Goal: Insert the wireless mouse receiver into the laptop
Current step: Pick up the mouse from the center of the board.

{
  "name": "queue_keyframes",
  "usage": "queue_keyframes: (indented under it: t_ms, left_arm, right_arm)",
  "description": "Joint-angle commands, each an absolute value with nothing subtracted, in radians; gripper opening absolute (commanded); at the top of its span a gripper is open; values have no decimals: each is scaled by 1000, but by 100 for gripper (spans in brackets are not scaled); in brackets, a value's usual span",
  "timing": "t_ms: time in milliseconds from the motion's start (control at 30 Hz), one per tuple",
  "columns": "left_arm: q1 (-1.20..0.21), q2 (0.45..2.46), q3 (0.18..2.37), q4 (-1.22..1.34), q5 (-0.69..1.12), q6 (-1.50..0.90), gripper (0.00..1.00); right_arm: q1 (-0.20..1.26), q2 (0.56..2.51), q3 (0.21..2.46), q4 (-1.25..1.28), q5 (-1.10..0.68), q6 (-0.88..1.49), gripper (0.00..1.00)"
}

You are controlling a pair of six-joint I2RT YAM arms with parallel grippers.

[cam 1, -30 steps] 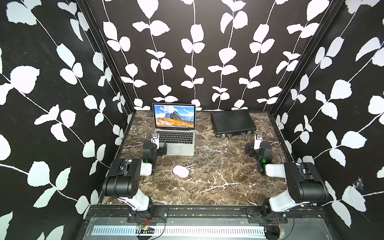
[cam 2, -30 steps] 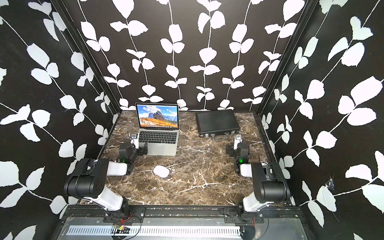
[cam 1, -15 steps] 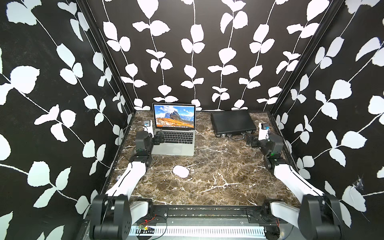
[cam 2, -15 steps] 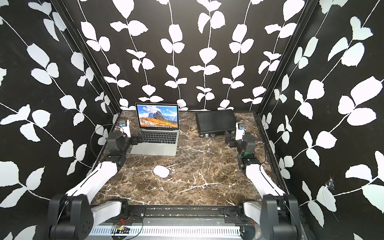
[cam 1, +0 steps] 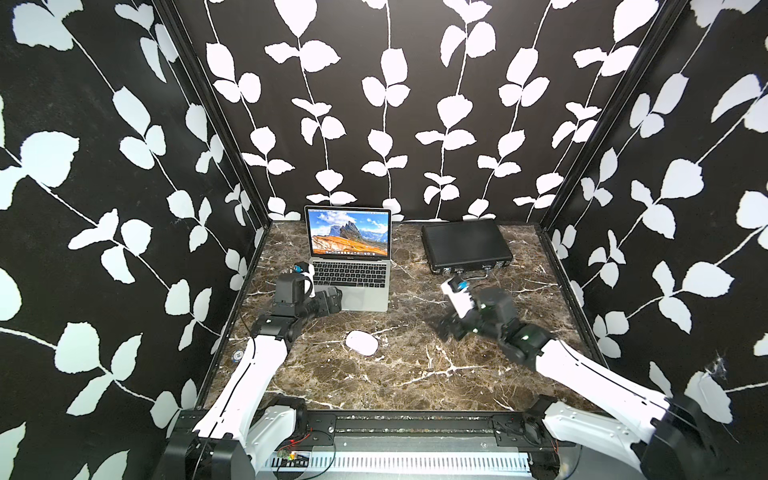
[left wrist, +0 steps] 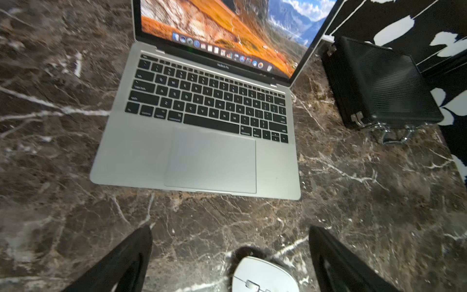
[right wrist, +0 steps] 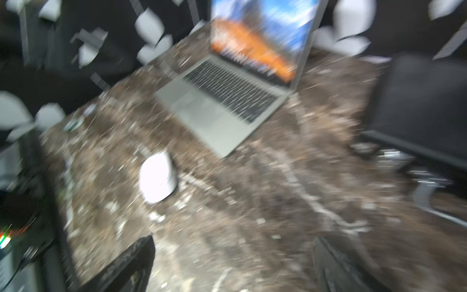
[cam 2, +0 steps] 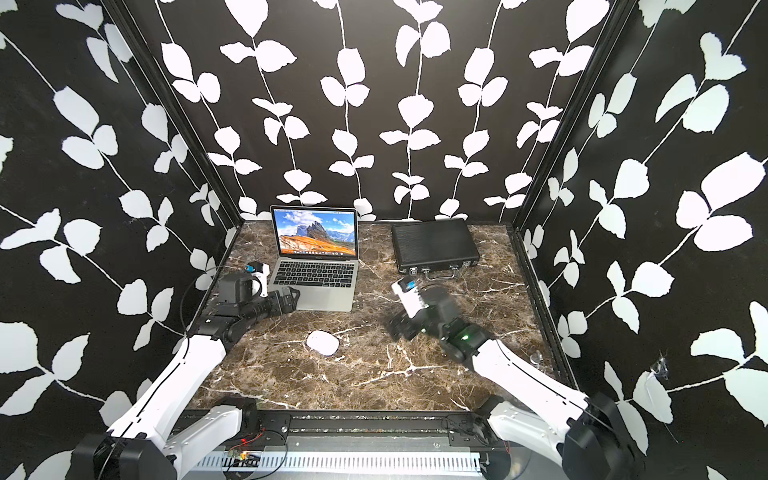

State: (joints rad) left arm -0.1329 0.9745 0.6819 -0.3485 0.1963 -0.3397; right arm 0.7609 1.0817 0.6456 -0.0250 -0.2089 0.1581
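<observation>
My right gripper moves down and across the marble to the white wireless mouse (cam 1: 362,343) (right wrist: 158,177) next and closes on its sides, since the mouse lies clear of the laptop.
The silver laptop (cam 1: 348,286) (cam 2: 312,291) stands open at the back left of the marble table, its screen showing an orange mountain. The white wireless mouse (cam 1: 362,343) (cam 2: 323,343) lies top up in front of it, alone on the marble. My left gripper (cam 1: 332,301) (cam 2: 291,297) hovers open at the laptop's front left corner; in its wrist view (left wrist: 230,230) the mouse (left wrist: 262,275) lies below the spread fingers. My right gripper (cam 1: 446,328) (cam 2: 399,326) is open and empty, right of the mouse. The receiver is not visible.
A flat black case (cam 1: 465,245) (cam 2: 434,245) with a metal handle lies at the back right, also seen from the left wrist (left wrist: 379,83). Leaf-patterned walls close in three sides. A black rail (cam 1: 415,419) runs along the table's front edge. The right wrist view is motion-blurred.
Both arms have stretched out over the table. The left gripper moved right to the laptop's front corner. The right gripper swung left, away from the case towards the mouse.
</observation>
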Motion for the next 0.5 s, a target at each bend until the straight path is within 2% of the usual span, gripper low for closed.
queue_keyframes:
  t_ms: [0,100,200,467]
  left_arm:
    - [-139,969,629,-411,261,-400,99]
    - [-145,964,602,-403,266,-419,99]
    - [-150,965,605,-417,274,-423,99]
    - [-164,919,629,-540,138,-433,99]
  right_arm:
    - [896,1195,640,42,-90,184,100]
    - [1026,1364,729,56,-36,129,100]
    - [1095,1521,808,123,-44,117,100]
    - [1128,1794,966,196,-39,92,100]
